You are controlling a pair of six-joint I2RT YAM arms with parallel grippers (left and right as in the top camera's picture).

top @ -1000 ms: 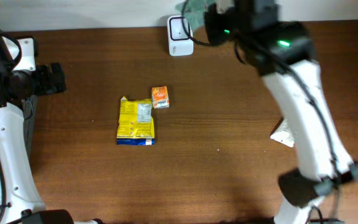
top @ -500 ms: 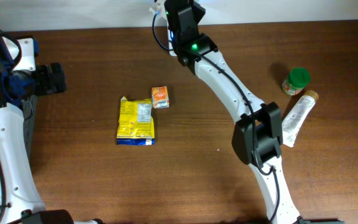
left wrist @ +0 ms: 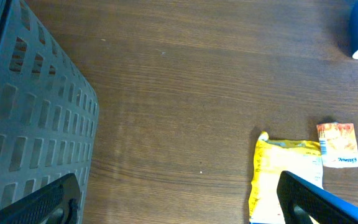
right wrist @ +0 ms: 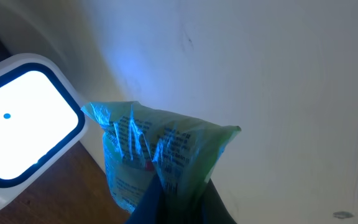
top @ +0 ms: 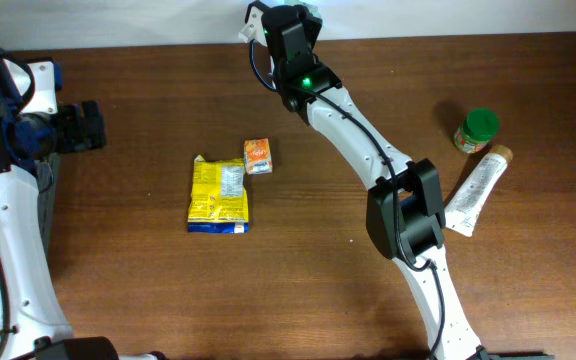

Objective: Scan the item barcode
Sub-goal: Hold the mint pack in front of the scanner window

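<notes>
I will move my right gripper across next, lower it and let go of the packet, because there is bare wood by the white tube, below and to the gripper's right in the overhead view.
My right gripper (right wrist: 180, 208) is shut on the lower end of a crinkled green packet (right wrist: 160, 155), held up in front of the pale wall. Just left of the packet is the white scanner (right wrist: 18, 127), its face lit and casting blue light on the packet. In the overhead view the right gripper (top: 290, 18) is at the table's far edge, and the arm covers most of the scanner and packet. My left gripper (left wrist: 179, 211) hangs open over bare wood at the left, with nothing between its fingers.
A yellow packet (top: 218, 193) and a small orange packet (top: 258, 155) lie mid-table. A green-lidded jar (top: 478, 130) and a white tube (top: 473, 190) are at the right. A grey slatted basket (left wrist: 30, 112) stands by the left arm.
The right arm has swung left and stretched across the table, now covering the scanner and uncovering the jar and tube. The green packet stays in its grip. The left arm has not moved.
</notes>
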